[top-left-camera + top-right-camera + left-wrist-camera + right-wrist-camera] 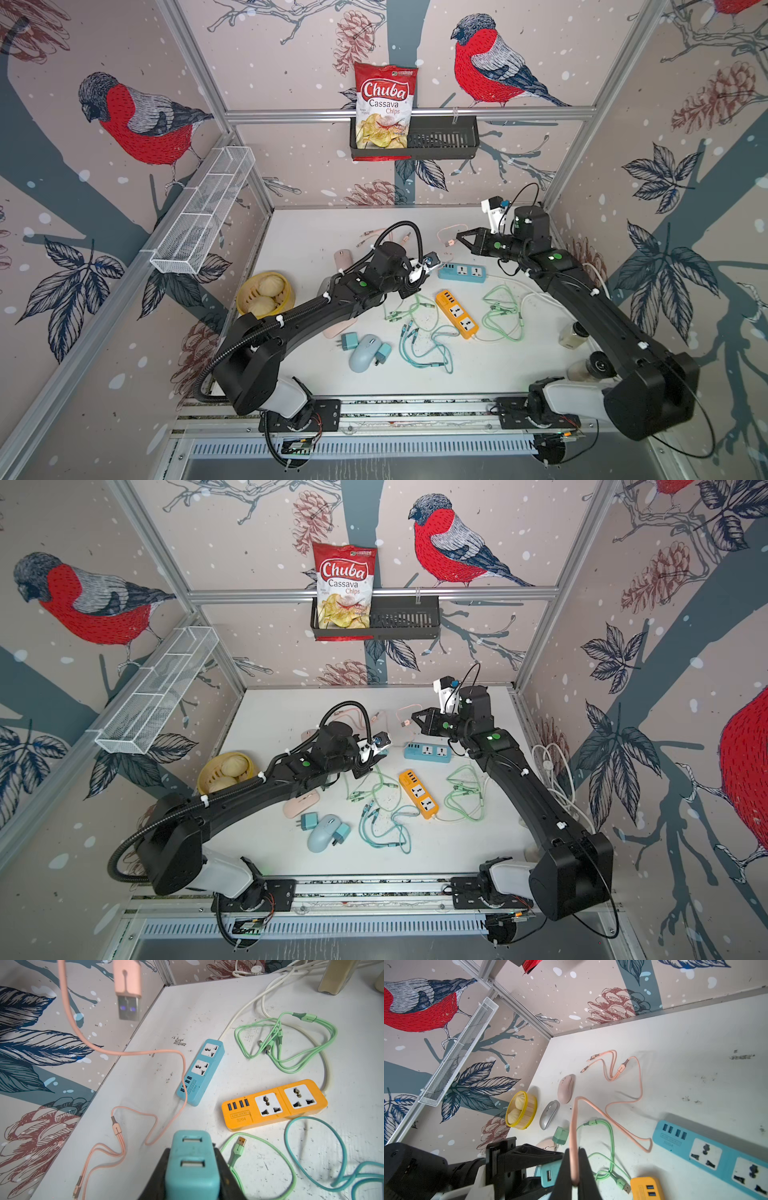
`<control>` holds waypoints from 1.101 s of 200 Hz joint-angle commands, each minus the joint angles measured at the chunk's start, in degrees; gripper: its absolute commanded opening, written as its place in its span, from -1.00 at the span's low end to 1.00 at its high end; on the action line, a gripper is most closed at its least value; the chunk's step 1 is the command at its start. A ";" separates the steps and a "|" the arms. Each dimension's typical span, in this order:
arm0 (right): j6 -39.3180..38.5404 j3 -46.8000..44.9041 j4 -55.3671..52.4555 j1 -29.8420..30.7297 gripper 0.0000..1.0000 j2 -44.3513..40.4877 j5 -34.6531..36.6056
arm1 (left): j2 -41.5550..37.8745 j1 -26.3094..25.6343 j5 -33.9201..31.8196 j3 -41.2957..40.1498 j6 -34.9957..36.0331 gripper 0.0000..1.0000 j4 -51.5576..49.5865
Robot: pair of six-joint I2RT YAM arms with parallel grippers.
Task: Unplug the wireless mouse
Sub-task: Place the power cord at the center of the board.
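Observation:
The bare tabletop by the back wall (718,1016) is outward of my right gripper and below it. My right gripper should move outward, then down, and release the pink cable (623,1103).
My right gripper (574,1152) is shut on the pink cable (623,1103) near its USB plug (127,991), which hangs free in the air. In both top views that gripper (459,237) (413,717) is raised over the back of the table. My left gripper (192,1153) is shut on a teal USB charger (192,1167) whose two ports are empty; the charger (548,1175) is well apart from the right fingers. The pink wireless mouse (565,1088) (343,257) lies at the back left. The cable's small connectors (588,1059) lie loose beside it.
A blue power strip (463,272) and an orange one (457,313) lie mid-table among green cables (500,316) and a teal cable (424,353). A silver mouse (549,1114), a steamer with buns (266,293), a blue mouse (365,352) and jars (571,334) stand around.

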 commanded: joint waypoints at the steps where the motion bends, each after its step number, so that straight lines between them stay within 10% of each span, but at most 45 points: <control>1: -1.50 1.43 1.10 -1.06 -1.00 1.69 -0.42 | -0.04 -0.02 -1.93 0.33 0.96 -1.00 -0.49; 89: -1.05 12.34 17.38 -1.68 -1.00 15.30 12.55 | 2.47 2.35 -10.86 5.71 -6.57 -1.00 -5.33; 155: -1.76 29.58 1.89 -2.82 -1.00 45.64 14.55 | 3.73 2.55 -12.29 7.41 -7.63 -1.00 -8.69; 194: -0.45 24.46 5.54 -2.79 -1.00 46.94 14.13 | 4.25 2.79 -11.81 8.07 -7.92 -1.00 -9.37; 220: -1.30 20.22 7.05 -2.74 -0.25 43.78 13.14 | 5.16 3.10 -11.56 9.10 -8.32 -1.00 -10.33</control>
